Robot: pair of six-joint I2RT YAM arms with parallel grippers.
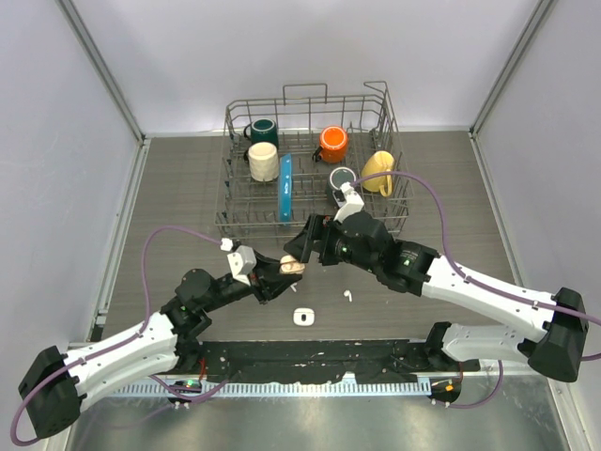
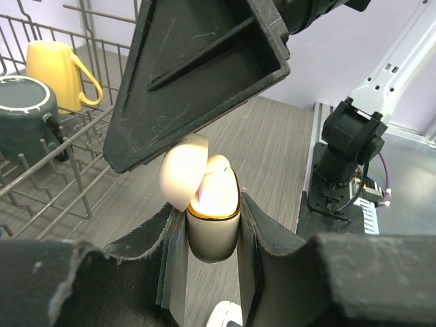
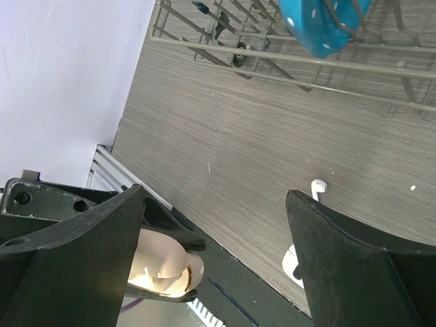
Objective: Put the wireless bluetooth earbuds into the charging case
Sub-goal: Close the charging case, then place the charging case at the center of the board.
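I need to move the earbud-filled case in my left gripper over to the left in the top view next, then down to release it on the bare tabletop below.
My left gripper is shut on a pale pink-beige charging case and holds it upright above the table, its lid hinged open. Pale earbuds sit in the case's glowing mouth. My right gripper is open and empty, hovering just above the case; one of its fingers fills the top of the left wrist view. In the right wrist view the case lies beside the left finger. A white earbud lies on the table, also in the right wrist view.
A white charging case lies on the table near the front, also in the right wrist view. A wire dish rack at the back holds several mugs and a blue object. Walls close in both sides.
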